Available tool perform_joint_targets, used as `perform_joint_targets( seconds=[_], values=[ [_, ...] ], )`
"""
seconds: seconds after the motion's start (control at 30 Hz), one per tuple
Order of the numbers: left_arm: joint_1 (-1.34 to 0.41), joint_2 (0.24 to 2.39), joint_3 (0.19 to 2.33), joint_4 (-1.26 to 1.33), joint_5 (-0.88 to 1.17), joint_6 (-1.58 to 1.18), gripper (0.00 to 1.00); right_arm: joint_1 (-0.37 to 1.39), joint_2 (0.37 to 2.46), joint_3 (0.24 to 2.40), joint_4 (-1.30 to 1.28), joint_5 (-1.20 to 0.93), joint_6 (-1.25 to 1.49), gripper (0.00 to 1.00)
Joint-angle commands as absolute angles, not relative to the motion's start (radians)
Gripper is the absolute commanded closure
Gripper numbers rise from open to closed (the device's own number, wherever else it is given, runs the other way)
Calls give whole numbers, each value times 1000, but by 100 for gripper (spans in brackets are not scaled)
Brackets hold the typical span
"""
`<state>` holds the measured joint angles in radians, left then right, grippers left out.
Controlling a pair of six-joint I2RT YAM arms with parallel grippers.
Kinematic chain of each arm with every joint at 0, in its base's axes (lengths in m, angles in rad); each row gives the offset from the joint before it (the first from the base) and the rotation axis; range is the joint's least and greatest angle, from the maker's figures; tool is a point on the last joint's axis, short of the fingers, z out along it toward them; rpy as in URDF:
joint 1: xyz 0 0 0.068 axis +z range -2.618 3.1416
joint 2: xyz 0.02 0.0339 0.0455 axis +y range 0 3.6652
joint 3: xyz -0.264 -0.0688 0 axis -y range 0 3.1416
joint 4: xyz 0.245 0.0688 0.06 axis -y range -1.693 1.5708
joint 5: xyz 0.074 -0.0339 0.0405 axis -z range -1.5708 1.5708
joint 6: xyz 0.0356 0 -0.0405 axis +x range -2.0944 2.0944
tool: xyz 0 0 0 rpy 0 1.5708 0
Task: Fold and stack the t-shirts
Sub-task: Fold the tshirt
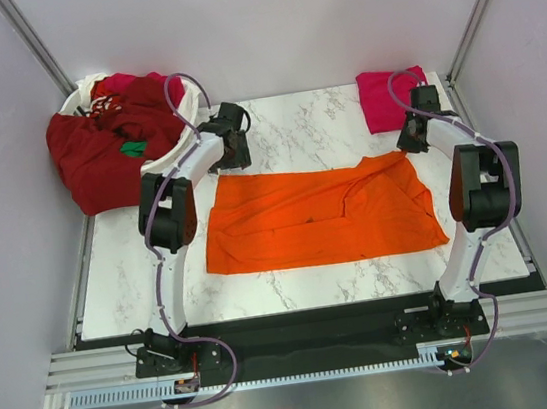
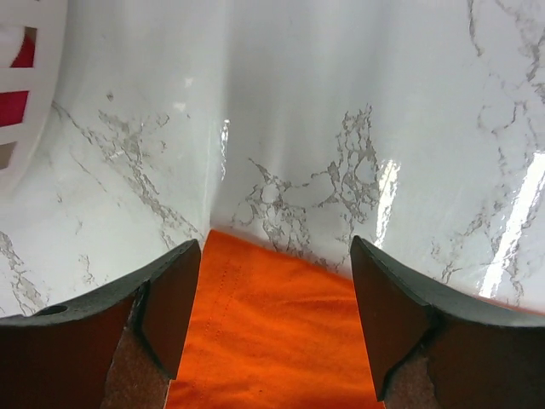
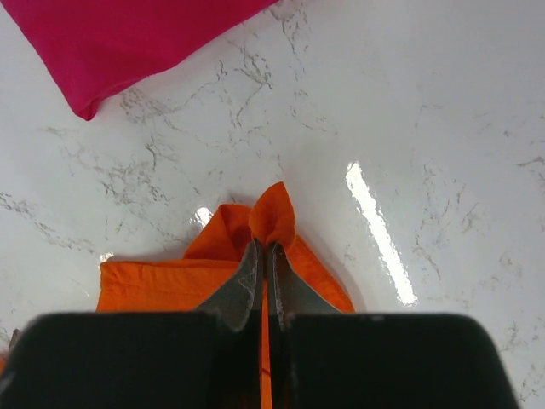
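Note:
My left gripper will go down slightly next. Then it will close.
The bright orange t-shirt [image 1: 320, 214] lies spread on the marble table. My left gripper [image 2: 274, 281] is open above its far left corner [image 2: 264, 341], jaws wide on either side of the cloth edge. In the top view it [image 1: 235, 159] sits at that corner. My right gripper [image 3: 264, 256] is shut on a pinched fold of the orange t-shirt [image 3: 272, 215] at its far right corner, seen in the top view [image 1: 413, 146]. A folded magenta-pink t-shirt [image 1: 387, 98] lies at the back right and shows in the right wrist view [image 3: 128, 43].
A white slotted basket [image 1: 177, 147] at the back left holds dark red and crimson shirts [image 1: 105, 151] with a bit of green [image 1: 133, 147]; some cloth hangs over its side. The basket wall shows in the left wrist view [image 2: 25, 94].

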<state>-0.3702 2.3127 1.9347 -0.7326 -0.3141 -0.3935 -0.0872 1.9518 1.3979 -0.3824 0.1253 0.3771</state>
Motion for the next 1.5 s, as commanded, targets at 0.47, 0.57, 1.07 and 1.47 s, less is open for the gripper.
perform_joint_targets(
  seconds=[0.47,0.57,1.07,1.47],
  values=[
    [-345,2349,1844,-732,-344,-439,43,-91,1990,1445,-370,64,382,100],
    [-347,2339,1825,-713,-333,-443,60,-92,1991,1445,-368,64,385,100],
    [-344,2214,1776,-710,-365,-420,98,53,1991,1578,-394,-43,376,100],
    [-318,2079,1715,-724,-370,-408,98,107,1954,1707,-515,-22,334,100]
  ],
)
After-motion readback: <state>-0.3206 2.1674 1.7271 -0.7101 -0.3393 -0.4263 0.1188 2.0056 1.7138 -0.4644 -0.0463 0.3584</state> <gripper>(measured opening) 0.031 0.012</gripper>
